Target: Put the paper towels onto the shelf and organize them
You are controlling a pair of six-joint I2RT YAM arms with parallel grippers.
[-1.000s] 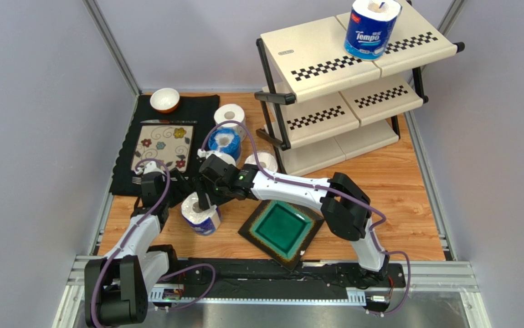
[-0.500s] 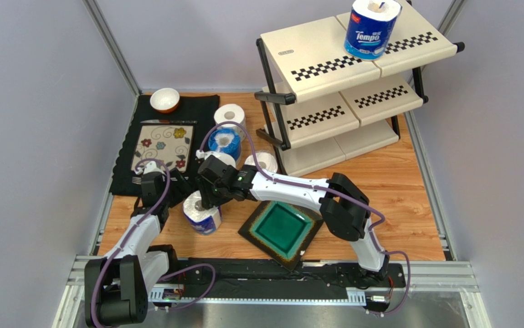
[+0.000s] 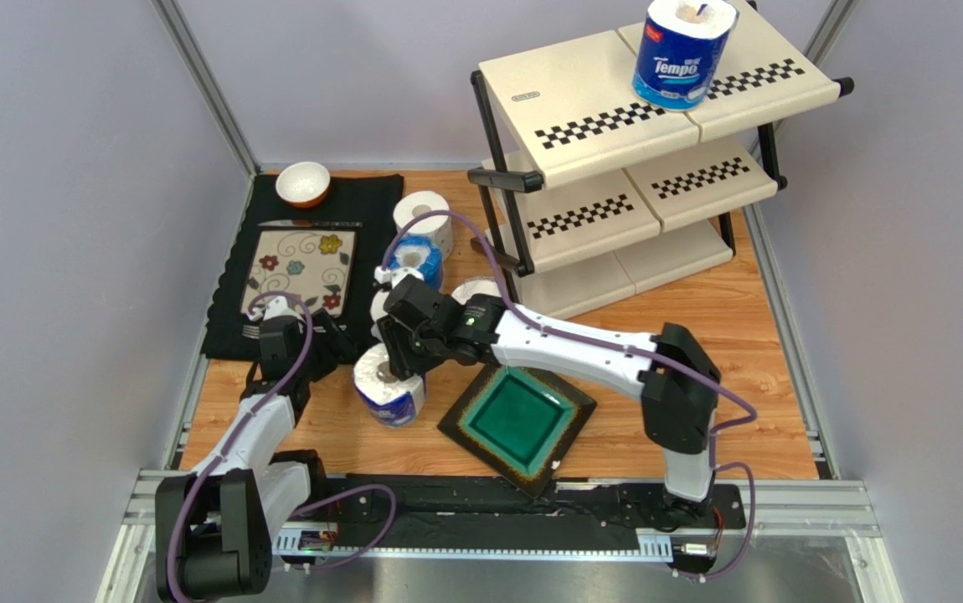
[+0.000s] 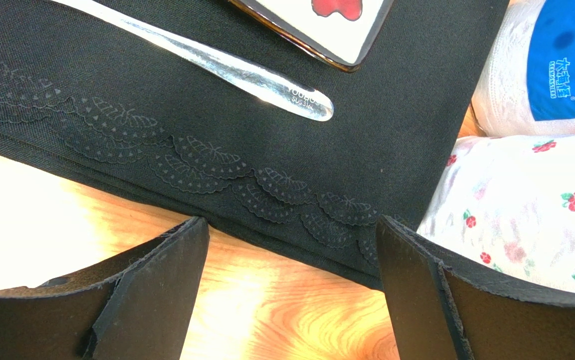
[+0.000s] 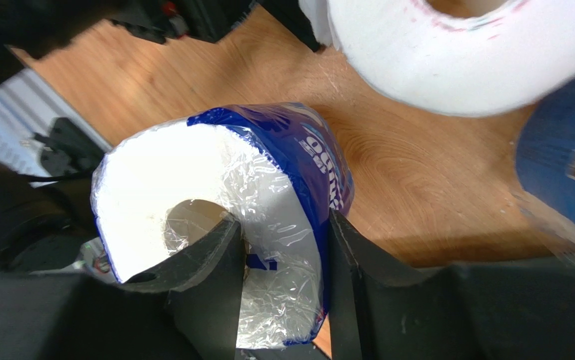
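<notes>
The held roll matches the standing Tempo roll, so my right gripper should next go up and outward over the shelf's top level, beside the standing one, to release.
My right gripper (image 3: 394,361) is shut on a blue-and-white Tempo paper towel roll (image 3: 389,390). In the right wrist view one finger sits inside the roll's (image 5: 215,195) core and the other presses its outer wrapper, either side of my gripper (image 5: 283,277). My left gripper (image 3: 321,342) is open and empty, low over the placemat's front edge (image 4: 290,300). Another Tempo roll (image 3: 685,48) stands on the shelf's (image 3: 575,107) top tier. A plain roll (image 3: 424,211), a blue-wrapped roll (image 3: 414,258) and a white roll (image 3: 483,295) stand left of the shelf.
A green square plate (image 3: 518,421) lies right of the held roll. The black floral placemat (image 3: 229,270) carries a utensil (image 4: 268,79), with a small bowl (image 3: 303,184) behind. A flower-printed roll (image 4: 523,202) lies close to my left gripper's right finger.
The right gripper and the Tempo roll have shifted a little to the right, and the right arm's elbow has swung out to the right. The left arm has not moved.
</notes>
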